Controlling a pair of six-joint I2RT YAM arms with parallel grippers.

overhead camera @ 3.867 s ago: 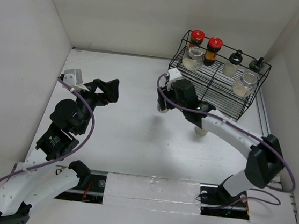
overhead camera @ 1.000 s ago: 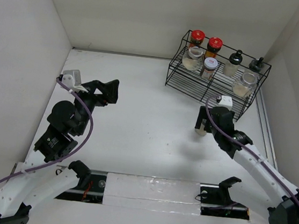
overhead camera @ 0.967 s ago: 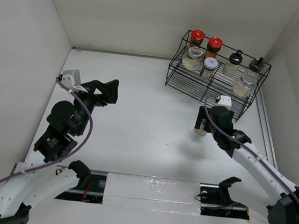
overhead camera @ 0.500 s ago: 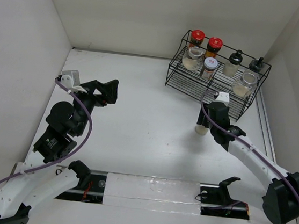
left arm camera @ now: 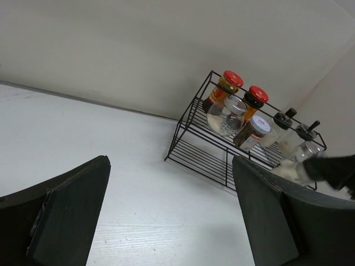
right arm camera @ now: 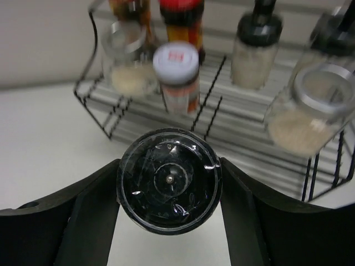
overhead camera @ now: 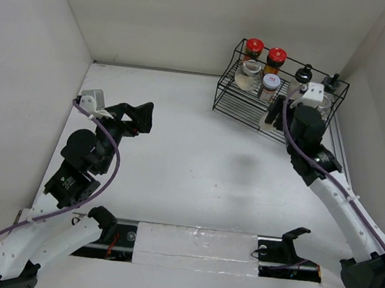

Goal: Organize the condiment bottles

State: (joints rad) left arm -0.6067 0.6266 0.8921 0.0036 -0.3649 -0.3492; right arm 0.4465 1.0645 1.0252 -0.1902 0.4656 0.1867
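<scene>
Next, the right gripper rises, moves outward over the upper shelf and lowers the shaker into the gap there beside the silver-capped jar.
My right gripper (overhead camera: 276, 119) is shut on a pale shaker with a black cap (right arm camera: 169, 180) and holds it in the air just in front of the black wire rack (overhead camera: 252, 109), over its lower shelf. On the rack stand two dark jars with red lids (overhead camera: 253, 48) (overhead camera: 277, 56), a clear glass jar (overhead camera: 249, 74), a small silver-capped jar (overhead camera: 269, 87) and two black-capped shakers (overhead camera: 302, 76) (overhead camera: 332, 82). Another clear jar (right arm camera: 313, 108) stands at the rack's right. My left gripper (overhead camera: 136, 117) is open and empty, far to the left.
White walls close the table on the left, back and right. The rack (left arm camera: 222, 149) stands in the far right corner against the right wall. My right arm (overhead camera: 339, 195) stretches along the right side. A metal rail (overhead camera: 188, 244) runs along the right edge.
My right gripper has lifted the black-capped shaker off the table and carried it back and right to the front of the rack. The left arm has not moved.
</scene>
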